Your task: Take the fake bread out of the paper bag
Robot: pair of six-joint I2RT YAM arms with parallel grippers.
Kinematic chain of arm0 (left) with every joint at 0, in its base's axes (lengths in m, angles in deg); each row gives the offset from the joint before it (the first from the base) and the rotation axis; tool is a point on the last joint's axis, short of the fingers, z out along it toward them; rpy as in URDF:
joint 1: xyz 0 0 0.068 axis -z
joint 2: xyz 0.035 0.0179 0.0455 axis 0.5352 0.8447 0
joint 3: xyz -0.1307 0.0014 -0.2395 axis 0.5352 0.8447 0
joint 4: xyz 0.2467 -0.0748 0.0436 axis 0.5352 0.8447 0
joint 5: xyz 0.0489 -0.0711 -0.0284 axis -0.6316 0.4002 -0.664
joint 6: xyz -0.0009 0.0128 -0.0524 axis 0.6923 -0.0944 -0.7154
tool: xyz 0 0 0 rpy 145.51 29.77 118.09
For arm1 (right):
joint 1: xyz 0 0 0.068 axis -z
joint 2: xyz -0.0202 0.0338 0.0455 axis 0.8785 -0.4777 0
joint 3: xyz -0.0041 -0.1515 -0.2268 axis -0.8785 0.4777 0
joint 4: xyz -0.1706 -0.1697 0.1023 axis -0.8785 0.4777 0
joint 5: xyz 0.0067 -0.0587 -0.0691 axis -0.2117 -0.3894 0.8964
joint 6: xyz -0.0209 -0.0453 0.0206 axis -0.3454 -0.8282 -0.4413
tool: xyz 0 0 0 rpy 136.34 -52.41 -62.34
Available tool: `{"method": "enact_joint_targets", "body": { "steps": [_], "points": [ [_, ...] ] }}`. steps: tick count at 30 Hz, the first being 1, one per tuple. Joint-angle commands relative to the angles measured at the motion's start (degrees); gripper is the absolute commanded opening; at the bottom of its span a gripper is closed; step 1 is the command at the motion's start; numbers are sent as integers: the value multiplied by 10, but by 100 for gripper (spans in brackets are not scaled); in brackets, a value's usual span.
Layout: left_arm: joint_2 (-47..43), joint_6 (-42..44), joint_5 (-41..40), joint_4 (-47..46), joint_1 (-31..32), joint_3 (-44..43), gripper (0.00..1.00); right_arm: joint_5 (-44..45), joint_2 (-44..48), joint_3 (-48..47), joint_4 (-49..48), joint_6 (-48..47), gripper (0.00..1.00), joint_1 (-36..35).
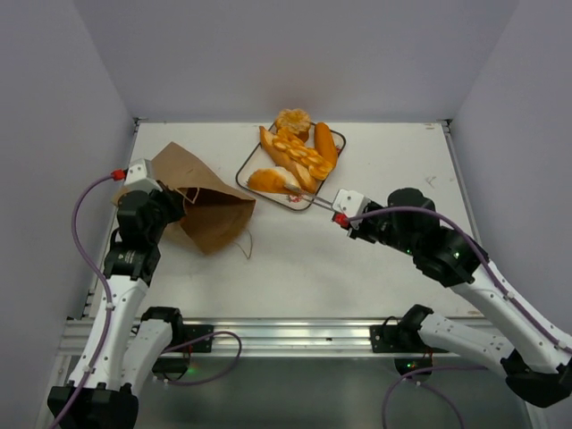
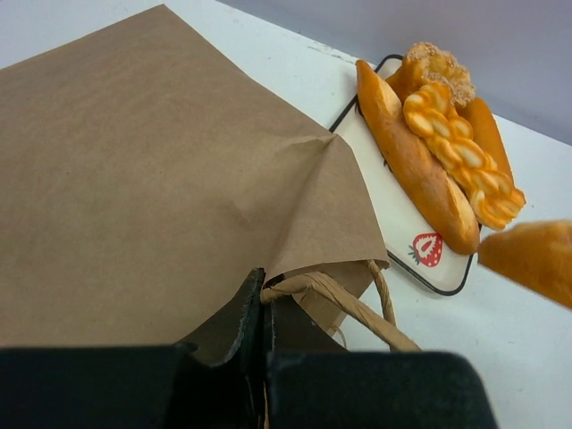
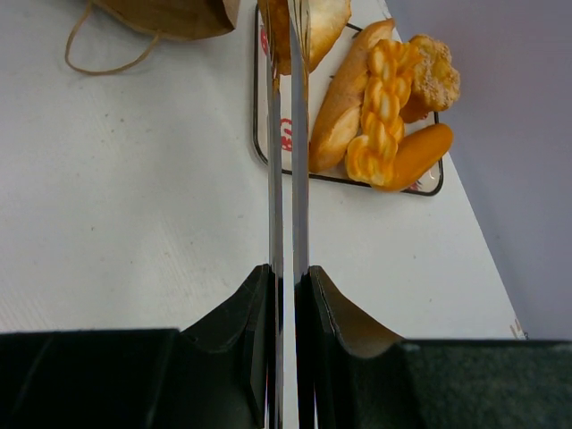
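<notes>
The roll will be let go on the tray's bare part point(image 1: 256, 162) point(image 3: 320, 85) beside the baguette after my right gripper next moves outward and down, since the other breads crowd the rest.
The brown paper bag point(image 1: 204, 204) lies on its side at the left, mouth toward the table's middle. My left gripper point(image 1: 170, 198) is shut on its cord handle point(image 2: 350, 304) at the bag's rim point(image 2: 134, 179). My right gripper point(image 1: 345, 215) is shut on metal tongs point(image 1: 313, 201), whose long blades point(image 3: 286, 179) pinch a golden roll point(image 1: 268, 181) over the near-left corner of the tray; the roll also shows in the right wrist view point(image 3: 320, 31) and the left wrist view point(image 2: 532, 259). A baguette point(image 2: 416, 165), a braided piece point(image 2: 460, 152), a ruffled bun point(image 1: 293, 121) and an oval roll point(image 1: 325, 143) lie on the tray. The bag's inside is partly in view.
The white strawberry-print tray point(image 1: 247, 165) sits at the back centre, just right of the bag. The bag's second loose cord handle point(image 1: 245, 243) trails on the table in front of it. Grey walls close the left, back and right sides.
</notes>
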Motion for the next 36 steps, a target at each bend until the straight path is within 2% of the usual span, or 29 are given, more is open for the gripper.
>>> {"method": "enact_joint_targets", "body": {
  "steps": [1, 6, 9, 13, 16, 26, 36],
  "points": [
    [-21, 22, 6, 9, -2, -5, 0, 13, -45, -46, -38, 35, 0, 18],
    [-62, 30, 69, 0, -2, 6, 0, 10, -161, -62, -69, 77, 0, 24],
    [-95, 39, 97, -3, -2, 13, 0, -4, -224, -104, -73, 113, 0, 34],
    [-108, 49, 111, 15, -2, 9, 0, -21, -332, -167, -86, 157, 0, 57],
    [-123, 51, 108, 21, -2, 18, 0, -29, -377, -192, -97, 175, 0, 71],
    [-141, 59, 99, 36, -1, 38, 0, -84, -465, -232, -113, 227, 0, 110],
    [-144, 54, 110, 32, -1, 31, 0, -179, -407, -218, -123, 262, 0, 164]
  ]
}}
